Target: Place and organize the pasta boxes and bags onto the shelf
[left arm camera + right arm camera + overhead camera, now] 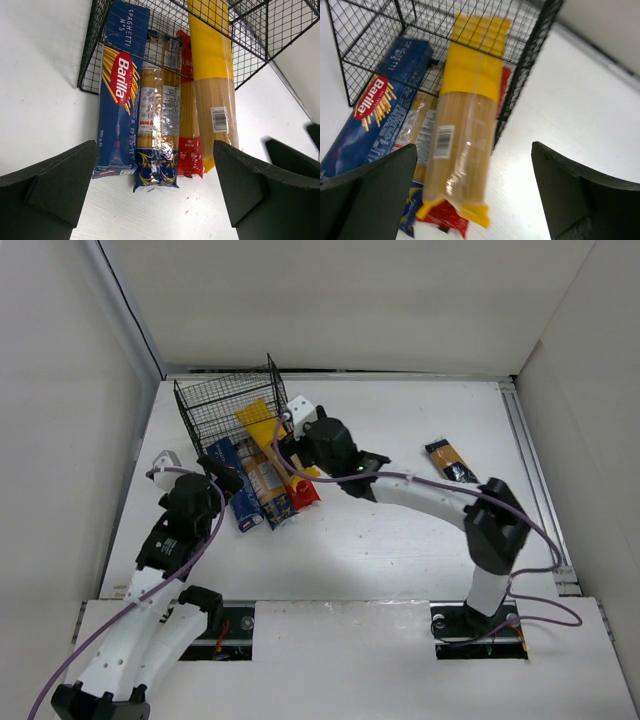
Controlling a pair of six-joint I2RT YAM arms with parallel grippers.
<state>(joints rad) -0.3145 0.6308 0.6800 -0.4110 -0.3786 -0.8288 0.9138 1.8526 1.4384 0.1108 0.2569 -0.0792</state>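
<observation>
My right gripper will next swing across to the orange-yellow bag on its right in the top view, outside the shelf [215, 400], and down onto its black label.
The shelf [215, 400], a black wire rack, stands at the table's back left. Four long packs lie side by side with their far ends inside it: a dark blue box [120, 90], a clear bag [157, 125], a red bag [190, 140] and a yellow bag [215, 85]. In the right wrist view the yellow bag [467, 125] looks blurred and lies over the others. My right gripper [474, 165] is open above its near end, touching nothing. My left gripper [155, 190] is open just short of the packs' near ends. An orange-yellow bag with a black label [450, 460] lies alone at the right.
White walls close in the table on the left, back and right. A metal rail [530, 470] runs along the right side. The shelf [530, 60] has a wire mesh side, seen edge-on, beside the yellow bag.
</observation>
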